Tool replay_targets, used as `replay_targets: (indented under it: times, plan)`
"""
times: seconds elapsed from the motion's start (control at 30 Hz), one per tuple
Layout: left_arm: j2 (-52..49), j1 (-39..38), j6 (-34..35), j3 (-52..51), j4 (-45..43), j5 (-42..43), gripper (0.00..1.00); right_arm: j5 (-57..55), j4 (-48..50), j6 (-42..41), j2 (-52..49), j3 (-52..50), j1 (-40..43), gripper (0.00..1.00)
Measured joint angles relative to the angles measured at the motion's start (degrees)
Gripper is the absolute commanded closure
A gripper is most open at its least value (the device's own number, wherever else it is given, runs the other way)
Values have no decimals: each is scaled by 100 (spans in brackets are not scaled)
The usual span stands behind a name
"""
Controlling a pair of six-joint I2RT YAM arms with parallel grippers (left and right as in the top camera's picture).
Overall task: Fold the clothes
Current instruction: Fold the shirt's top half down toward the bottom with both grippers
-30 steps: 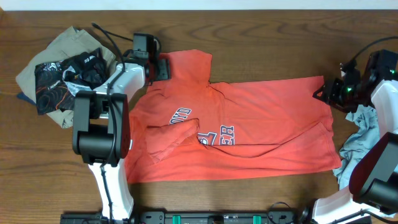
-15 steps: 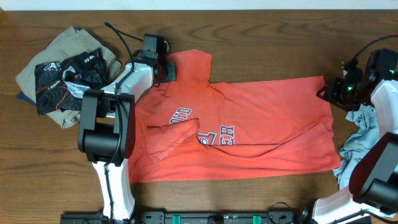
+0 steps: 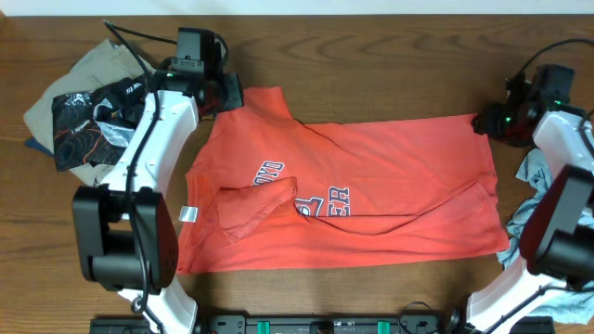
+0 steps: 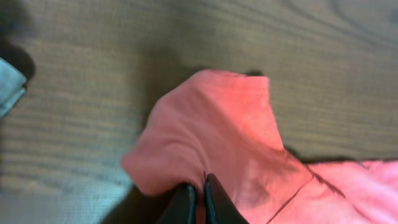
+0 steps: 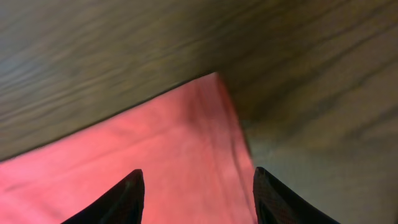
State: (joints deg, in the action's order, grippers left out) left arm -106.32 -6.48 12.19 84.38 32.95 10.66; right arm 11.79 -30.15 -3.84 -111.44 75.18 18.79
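The shirt's far corner (image 3: 472,119) (image 5: 210,99) needs my right gripper to move outward as it lowers its fingers onto it, and then close.
A red T-shirt (image 3: 371,186) with white lettering lies spread across the wooden table, partly wrinkled. My left gripper (image 3: 229,94) is at its far left sleeve and is shut on it. In the left wrist view the jaws (image 4: 202,186) pinch the red sleeve cloth (image 4: 217,124), which bunches up ahead of them. My right gripper (image 3: 487,122) hovers at the shirt's far right corner. It stands open in the right wrist view (image 5: 198,186), with the shirt corner (image 5: 161,137) lying flat between its fingers, not gripped.
A heap of other clothes, khaki and black (image 3: 93,107), sits at the far left. A grey-blue garment (image 3: 536,199) lies bunched at the right edge beside the right arm. A white label (image 3: 188,214) shows at the shirt's left side.
My left gripper has shut on the sleeve and drawn it to the left, shifting the shirt's left side. The right gripper has moved slightly up at the shirt's corner.
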Motion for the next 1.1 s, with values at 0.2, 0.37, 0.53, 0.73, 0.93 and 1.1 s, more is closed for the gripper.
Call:
replay_targets:
  times: [0.2, 0.37, 0.53, 0.73, 0.93, 1.1]
  plan:
    - [-24, -4, 2, 9, 586, 57, 94, -168, 680, -330, -566, 0, -9, 44]
    - [-24, -4, 2, 9, 752, 74, 94, -258, 964, -422, -728, 55, -170, 55]
    - [-24, -4, 2, 9, 800, 83, 94, -275, 1113, -474, -850, 101, -415, 99]
    - [-24, 11, -13, 9, 719, 76, 94, -330, 1056, -560, -857, 127, -463, 99]
    - [0, 273, -26, 9, 688, 101, 94, -378, 592, -597, -688, 136, -463, 99]
    - [354, 492, -26, 15, 1222, 122, 94, -518, -363, -623, 50, 129, -461, 99]
